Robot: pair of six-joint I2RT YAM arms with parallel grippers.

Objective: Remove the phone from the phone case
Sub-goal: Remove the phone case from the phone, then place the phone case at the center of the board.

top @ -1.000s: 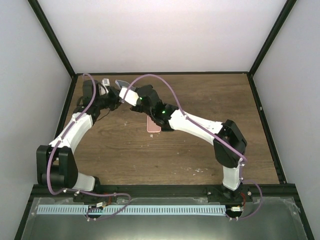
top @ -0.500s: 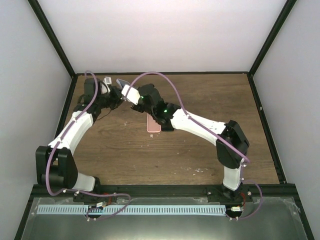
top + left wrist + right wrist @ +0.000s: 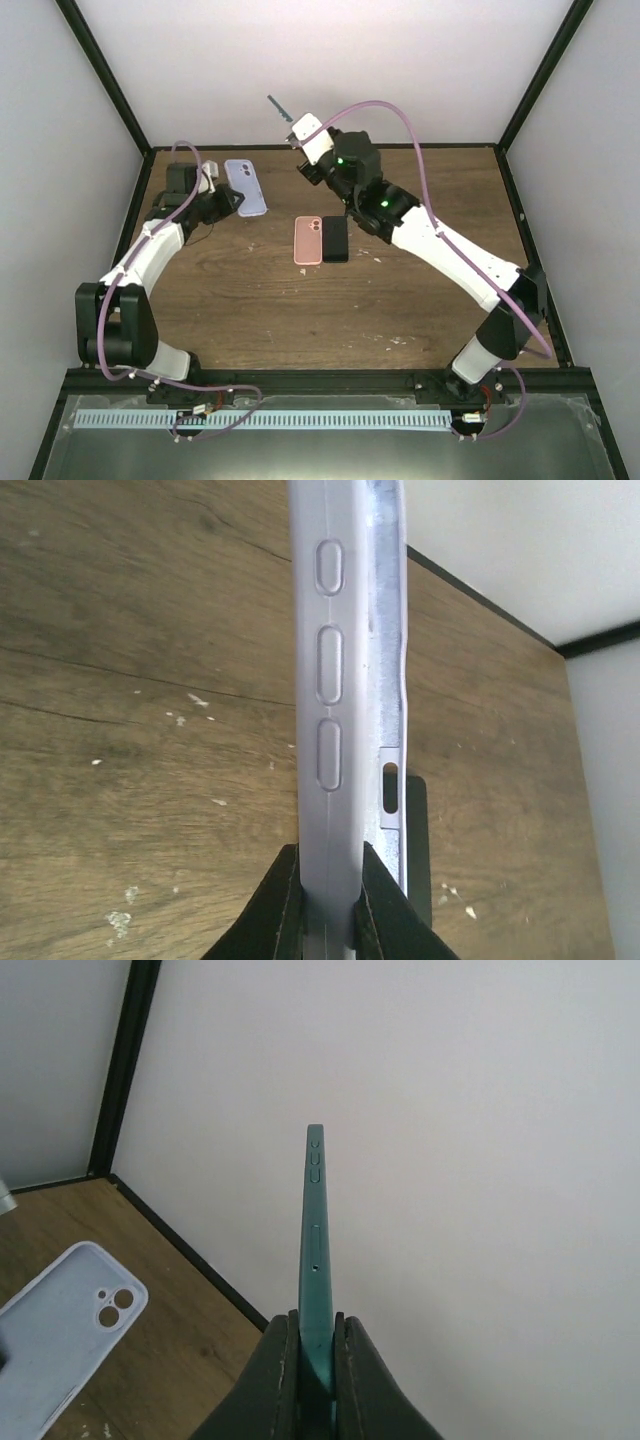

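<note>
The bare wood [image 3: 280, 240] beside the pink case is below my left gripper. I will lower the gripper back toward the pink case next and let go of the lilac case.
The lilac phone case [image 3: 246, 187] is held at its left edge by my left gripper [image 3: 224, 199], which is shut on it at the table's back left. In the left wrist view the case [image 3: 330, 680] shows edge-on between the fingers of that gripper [image 3: 330, 868]. The teal phone [image 3: 281, 107] is out of the case, held edge-up in the air by my right gripper [image 3: 294, 123], well above the table's back edge. The right wrist view shows that gripper [image 3: 316, 1328] shut on the phone [image 3: 315, 1230], with the case [image 3: 68, 1332] below at the left.
A pink phone or case [image 3: 308, 240] and a black one [image 3: 335, 239] lie side by side at the table's middle. The black one also shows behind the case in the left wrist view [image 3: 416, 825]. Black frame posts and white walls ring the table.
The two grippers were together at the back left. The right gripper has lifted up and back to the right with the teal phone, leaving the lilac case in the left gripper.
</note>
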